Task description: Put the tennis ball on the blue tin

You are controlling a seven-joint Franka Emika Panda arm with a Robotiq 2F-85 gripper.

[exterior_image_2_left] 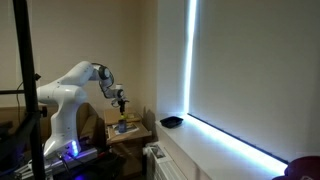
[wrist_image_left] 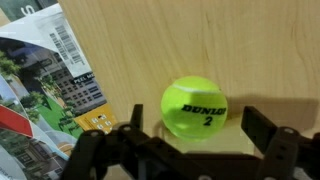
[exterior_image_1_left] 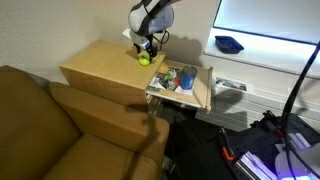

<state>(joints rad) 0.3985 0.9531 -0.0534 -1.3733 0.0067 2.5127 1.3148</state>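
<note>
I will next move my open gripper down around the yellow-green tennis ball (exterior_image_1_left: 144, 60) (wrist_image_left: 194, 108) until its fingers are on both sides of the ball, since the ball is still below them, in line with the gap between them.
The tennis ball (wrist_image_left: 195, 107), yellow-green with "DUNLOP 2" printed on it, lies on the light wooden tabletop (wrist_image_left: 250, 50). In the wrist view my gripper (wrist_image_left: 198, 122) is open, with its fingers still above the ball and not touching it. In an exterior view the gripper (exterior_image_1_left: 146, 46) hangs just above the ball (exterior_image_1_left: 144, 60) near the table's far edge. A small blue tin (exterior_image_1_left: 187, 81) stands among other items in the open drawer of the table. In an exterior view the gripper (exterior_image_2_left: 121, 103) points down over the table; the yellow-green ball shows beneath it there.
A printed leaflet (wrist_image_left: 50, 80) lies in the open drawer of the table. The open drawer (exterior_image_1_left: 205, 92) holds several small items. A dark blue bowl (exterior_image_1_left: 229, 44) sits on the sill and also shows in an exterior view (exterior_image_2_left: 172, 122). A brown sofa (exterior_image_1_left: 50, 130) stands in front.
</note>
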